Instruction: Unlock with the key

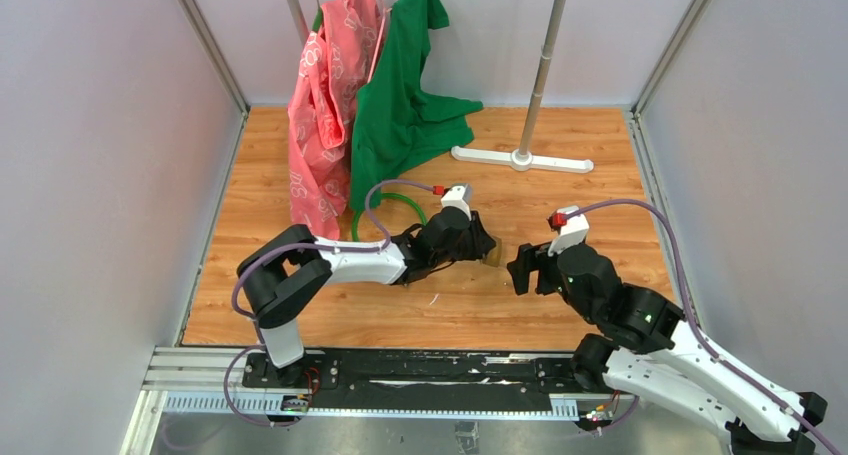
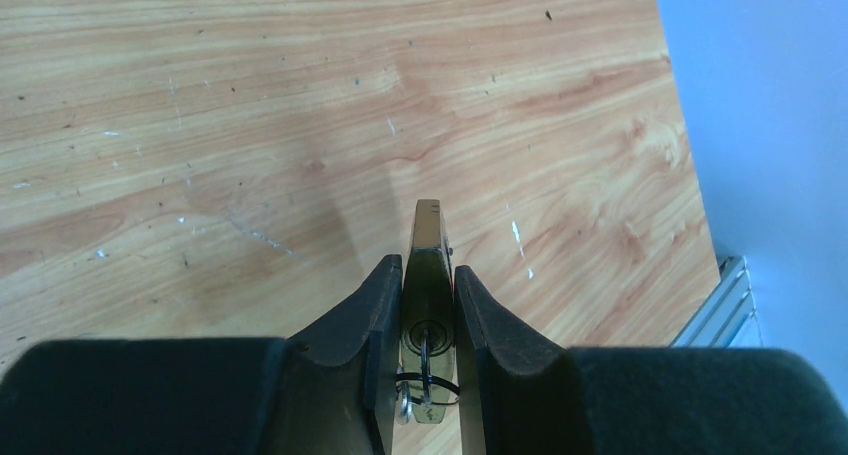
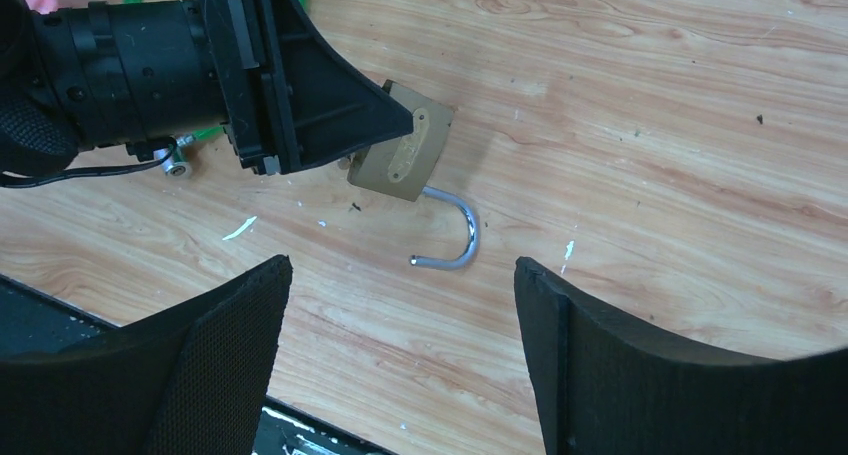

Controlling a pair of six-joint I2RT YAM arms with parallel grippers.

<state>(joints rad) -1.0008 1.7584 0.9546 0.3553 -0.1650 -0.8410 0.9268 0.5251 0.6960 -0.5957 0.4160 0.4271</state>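
Note:
My left gripper lowers the brass padlock slightly outward to the wood next and then opens, since the steel shackle is already open.
My left gripper [image 2: 428, 267] is shut on a brass padlock [image 2: 428, 275], its fingers flat against both sides of the body. A small silvery bunch on a wire ring [image 2: 430, 385] hangs from the keyhole. In the right wrist view the padlock [image 3: 405, 145] is held just above the wood and its steel shackle [image 3: 465, 230] is swung open. My right gripper [image 3: 400, 265] is open, a little short of the shackle and holding nothing. A green cable lock [image 1: 392, 199] lies behind the left arm. A tiny silvery piece [image 3: 180, 167] lies by it; I cannot tell whether it is the key.
A clothes rack stands at the back, its white foot [image 1: 520, 159] on the wood, with a pink garment [image 1: 325, 105] and a green garment [image 1: 400, 105] hanging from it. Grey walls close both sides. A black rail [image 1: 400, 370] runs along the near edge.

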